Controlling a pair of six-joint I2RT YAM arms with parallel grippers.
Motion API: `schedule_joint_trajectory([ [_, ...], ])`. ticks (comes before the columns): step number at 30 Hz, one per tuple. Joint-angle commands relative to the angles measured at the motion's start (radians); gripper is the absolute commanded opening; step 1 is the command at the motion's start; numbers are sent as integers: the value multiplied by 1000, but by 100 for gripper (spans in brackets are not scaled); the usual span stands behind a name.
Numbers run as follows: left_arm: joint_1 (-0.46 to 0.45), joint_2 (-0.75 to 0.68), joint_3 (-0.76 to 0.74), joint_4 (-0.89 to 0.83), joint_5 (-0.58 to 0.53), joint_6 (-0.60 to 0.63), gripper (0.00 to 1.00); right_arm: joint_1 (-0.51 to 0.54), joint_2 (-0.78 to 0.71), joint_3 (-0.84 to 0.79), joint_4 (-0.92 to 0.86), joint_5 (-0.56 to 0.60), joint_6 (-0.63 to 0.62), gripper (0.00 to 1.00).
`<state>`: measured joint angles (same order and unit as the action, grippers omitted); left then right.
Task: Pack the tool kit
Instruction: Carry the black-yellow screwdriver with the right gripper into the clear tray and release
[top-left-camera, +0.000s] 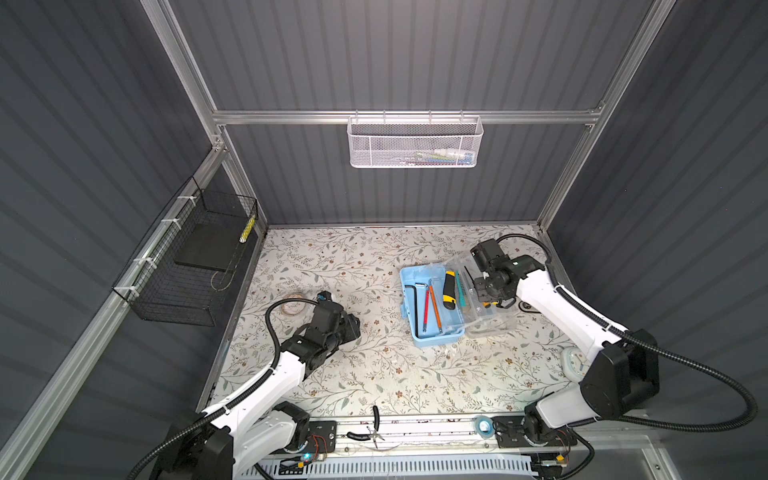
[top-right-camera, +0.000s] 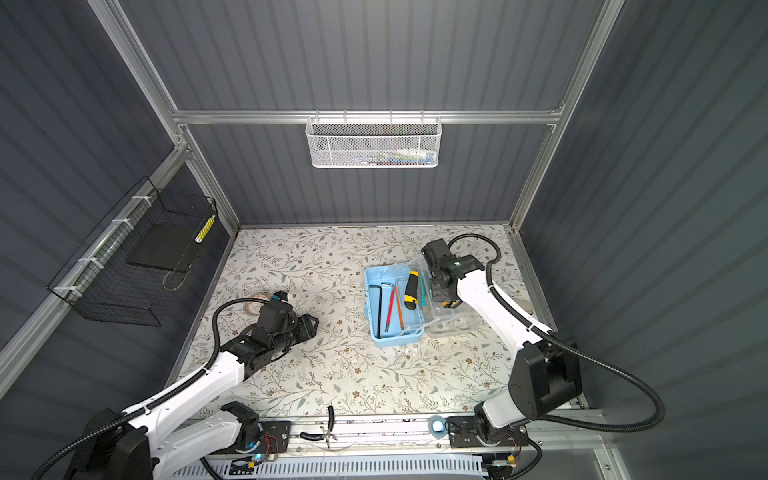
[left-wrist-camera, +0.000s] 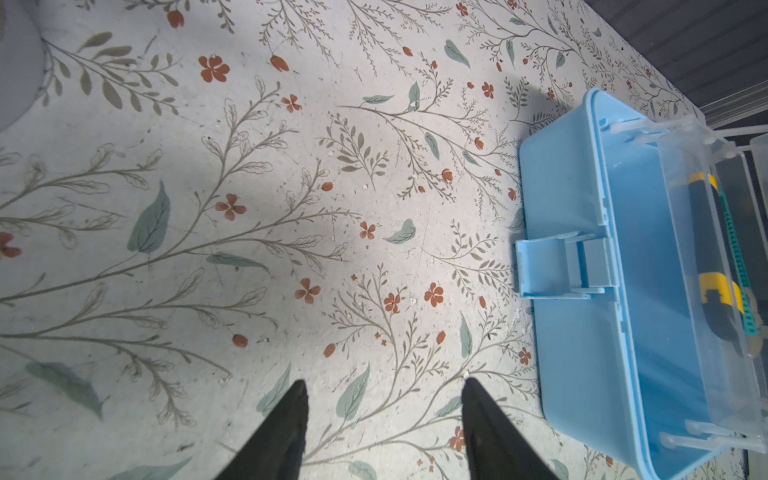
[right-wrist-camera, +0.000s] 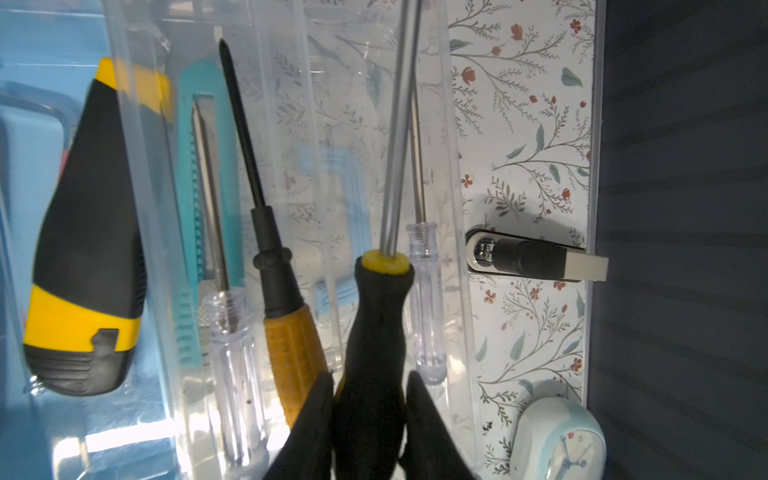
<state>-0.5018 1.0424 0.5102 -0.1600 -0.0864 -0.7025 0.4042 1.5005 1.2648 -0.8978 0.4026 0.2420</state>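
Note:
My right gripper moves down into the clear part's empty strip (right-wrist-camera: 348, 216) next and releases the black-handled screwdriver (right-wrist-camera: 378, 316) there, since the screwdrivers on both sides leave the strip free.
The light-blue tool kit case (top-left-camera: 432, 338) (top-right-camera: 395, 340) (left-wrist-camera: 557, 187) lies open right of the table's middle, its clear lid (top-left-camera: 488, 326) spread to the right. Inside lie a black hex key (top-left-camera: 415, 299), red and orange pencils (top-left-camera: 426, 309), a yellow-black knife (top-left-camera: 449, 290) (right-wrist-camera: 87, 249) and a teal knife (right-wrist-camera: 208, 166). My right gripper (top-left-camera: 490, 301) (top-right-camera: 446, 301) (right-wrist-camera: 370, 378) hangs over the clear part, shut on a black-handled screwdriver (right-wrist-camera: 378, 316) with a yellow collar. Three more screwdrivers (right-wrist-camera: 291, 340) lie beside it. My left gripper (top-left-camera: 351, 326) (left-wrist-camera: 384, 384) is open over bare table, left of the case.
Black-handled pliers (top-left-camera: 376, 428) lie on the front rail. A tape roll (top-left-camera: 297, 305) sits behind the left arm. A white tape roll (right-wrist-camera: 557, 440) and a small stapler (right-wrist-camera: 532, 257) lie right of the case. A white mesh basket (top-left-camera: 413, 141) hangs on the back wall, a black wire one (top-left-camera: 187, 266) on the left wall.

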Motion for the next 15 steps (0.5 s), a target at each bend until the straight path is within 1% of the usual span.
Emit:
schedule_joint_trajectory([
  [1,6,6,38,16,13,24,60,-9,-1,-11,6,42,-22,0],
  [9,6,14,42,14,13,18,60,-28,6,-29,23,34,-32,0],
  [15,6,31,66,9,17,27,60,-36,13,-49,37,4,-20,0],
])
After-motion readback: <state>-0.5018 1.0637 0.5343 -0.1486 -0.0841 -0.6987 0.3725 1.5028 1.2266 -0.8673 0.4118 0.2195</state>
